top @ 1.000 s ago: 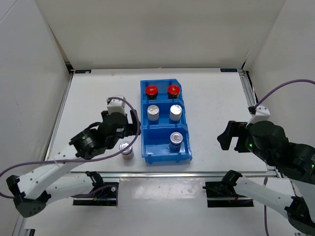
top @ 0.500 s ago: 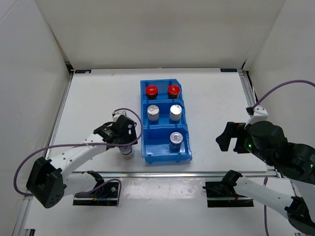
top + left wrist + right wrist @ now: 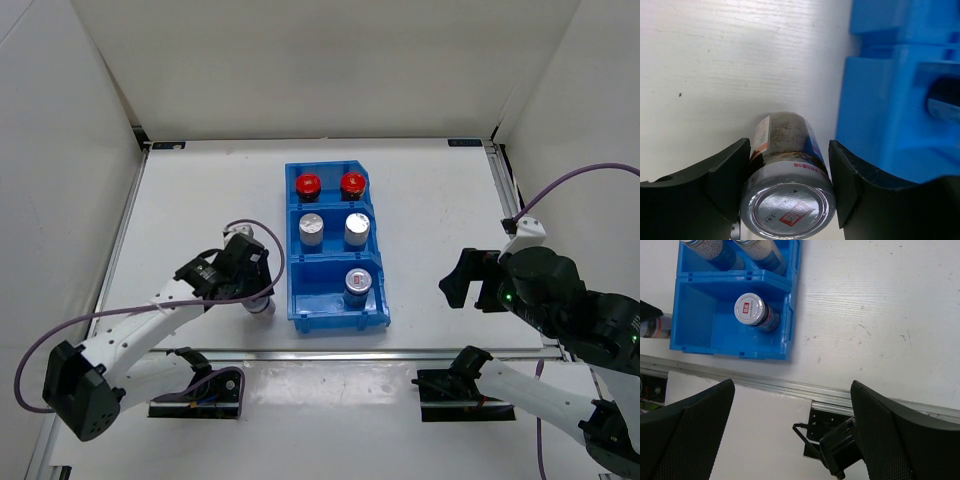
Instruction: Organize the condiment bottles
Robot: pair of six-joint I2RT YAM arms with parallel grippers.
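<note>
My left gripper goes up over the bin's side next, then lowers and releases the grey-topped bottle on the bare bottom of the bin's near section, as only one bottle stands there.
A short grey-topped bottle with a red mark (image 3: 788, 204) is held just above the table, left of the blue bin (image 3: 890, 105). My left gripper (image 3: 789, 186) is shut on it, one finger against each side; from above the bottle (image 3: 263, 305) peeks out under the wrist. In the bin (image 3: 336, 318), two red-capped dark bottles (image 3: 308, 184) fill the far compartment. Two silver-capped bottles (image 3: 311, 226) occupy the middle one, and another grey-topped bottle (image 3: 358, 283) stands in the near one. My right gripper (image 3: 468, 280) hangs open at the right, over the table's near edge, holding nothing.
A metal rail (image 3: 805, 390) runs along the table's near edge below the right gripper (image 3: 792, 386). White walls enclose the table on three sides. The bin's near compartment (image 3: 710, 335) has bare floor left of its bottle (image 3: 751, 310).
The left gripper has come down around the bottle beside the bin and shut on it. The right arm has not moved.
</note>
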